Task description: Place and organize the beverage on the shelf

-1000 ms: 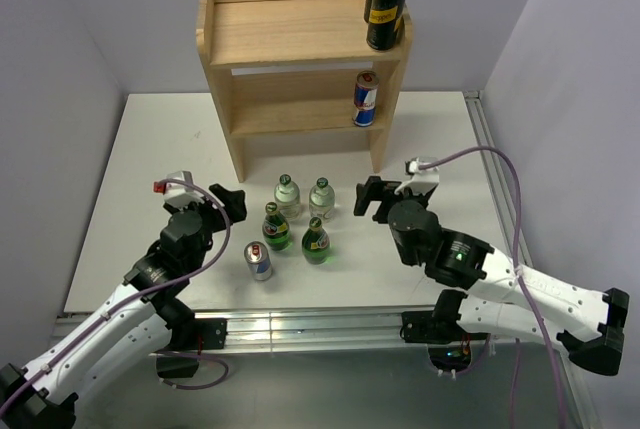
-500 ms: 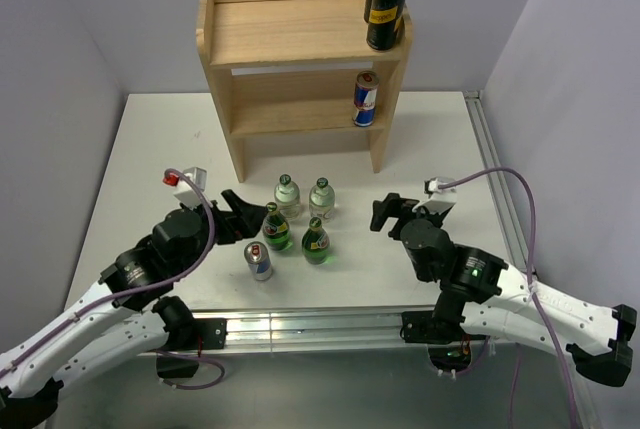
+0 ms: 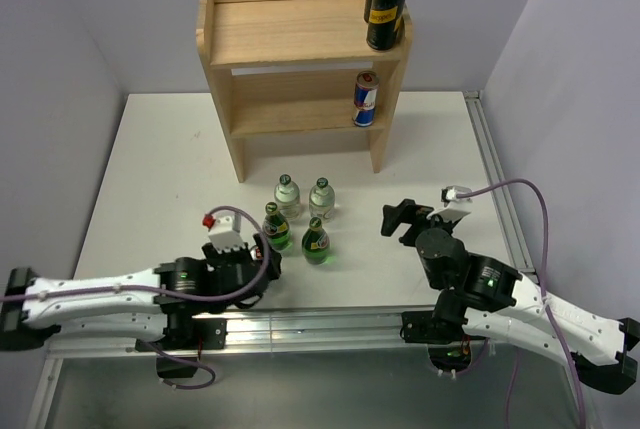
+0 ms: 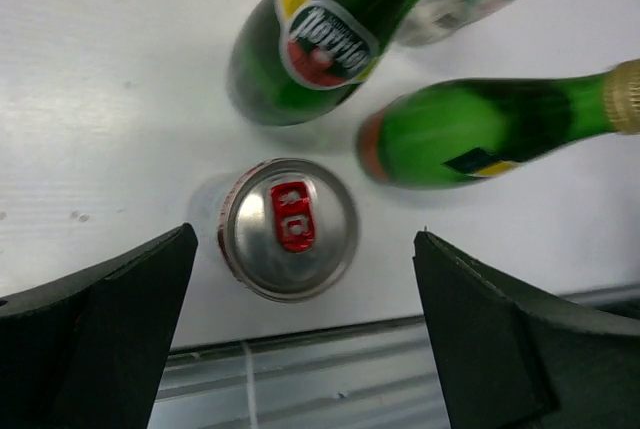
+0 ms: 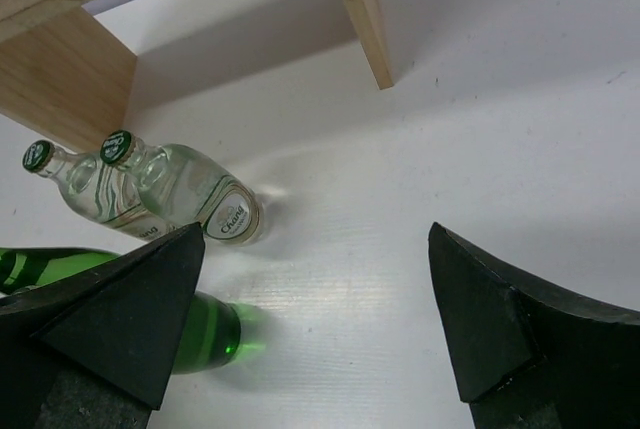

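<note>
My left gripper needs to come down next. It should go around the sides of the silver can (image 4: 288,229), beside the green bottles.
The light-wood shelf (image 3: 300,49) stands at the back with two black cans (image 3: 387,7) on its top tier at the right and a blue-and-silver can (image 3: 366,99) on the lower tier. Two clear bottles (image 3: 287,195) and two green bottles (image 3: 316,241) stand in front of it. My left gripper (image 3: 258,259) is open and hangs over a silver can (image 4: 288,229) with a red tab, which sits between its fingers (image 4: 110,329) in the left wrist view. My right gripper (image 3: 400,217) is open and empty, to the right of the bottles, facing bare table.
The shelf's right leg (image 5: 360,14) stands ahead of my right gripper. A metal rail (image 3: 320,324) runs along the table's near edge, just below the silver can. Purple walls close in both sides.
My left arm has dropped low and its gripper has swung right, over the silver can. My right gripper has drawn back a little to the right and nearer the table edge.
</note>
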`<state>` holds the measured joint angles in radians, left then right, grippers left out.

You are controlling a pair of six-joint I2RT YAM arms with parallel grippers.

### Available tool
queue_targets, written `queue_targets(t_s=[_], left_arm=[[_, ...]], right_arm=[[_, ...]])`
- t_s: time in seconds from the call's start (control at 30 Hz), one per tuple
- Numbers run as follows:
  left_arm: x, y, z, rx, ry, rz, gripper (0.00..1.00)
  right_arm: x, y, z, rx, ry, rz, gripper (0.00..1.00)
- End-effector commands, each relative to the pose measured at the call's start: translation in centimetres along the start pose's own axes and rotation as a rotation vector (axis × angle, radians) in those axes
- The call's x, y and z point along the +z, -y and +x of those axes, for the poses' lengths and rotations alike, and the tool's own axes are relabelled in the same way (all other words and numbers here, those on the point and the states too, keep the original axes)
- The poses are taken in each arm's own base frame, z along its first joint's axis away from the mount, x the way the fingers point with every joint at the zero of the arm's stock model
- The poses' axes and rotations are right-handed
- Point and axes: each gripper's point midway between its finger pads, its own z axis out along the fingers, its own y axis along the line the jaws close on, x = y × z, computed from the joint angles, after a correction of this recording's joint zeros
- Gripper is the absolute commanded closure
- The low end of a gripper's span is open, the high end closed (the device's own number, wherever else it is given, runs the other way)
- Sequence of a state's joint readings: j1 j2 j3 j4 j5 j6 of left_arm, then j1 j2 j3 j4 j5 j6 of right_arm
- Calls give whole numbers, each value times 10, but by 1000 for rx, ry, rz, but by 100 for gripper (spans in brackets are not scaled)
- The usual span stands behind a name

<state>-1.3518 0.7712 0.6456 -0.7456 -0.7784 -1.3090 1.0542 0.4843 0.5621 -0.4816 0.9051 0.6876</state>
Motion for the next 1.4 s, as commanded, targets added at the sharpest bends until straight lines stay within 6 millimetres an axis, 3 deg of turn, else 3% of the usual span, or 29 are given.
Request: queue_targets(t_s=[0.0,0.1,0.33,0.57,0.6,1.13,1.23,1.27,1.3,1.33,1.37], left_arm=[[7,-19,2,-11,155,-142,2],[12,-25,18,32,182,-205,1],[18,-45,26,3,267,-226,1],[32,-33,26,32,343,-92,1],[36,-24,29,6,351,-63,1],[73,-54,57,154,371,-213,1],[80,-54,59,152,370,-224,15],[82,-55,59,150,369,-228,32],[82,-55,58,148,369,-229,42],[83,-58,57,153,366,-238,60],[83,-58,56,150,366,-239,67]], right_arm=[[-3,8,-6,34,28,21,0],[-5,10,-7,43,30,17,0],[-5,9,-5,45,25,12,0],[-2,5,-1,38,15,11,0],[-1,4,-1,40,15,8,0],[2,3,9,36,4,6,0],[3,2,10,37,1,6,0],[4,2,12,33,-2,7,0],[4,1,12,33,-2,5,0],[4,1,12,33,1,7,0],[4,1,12,33,1,7,0]])
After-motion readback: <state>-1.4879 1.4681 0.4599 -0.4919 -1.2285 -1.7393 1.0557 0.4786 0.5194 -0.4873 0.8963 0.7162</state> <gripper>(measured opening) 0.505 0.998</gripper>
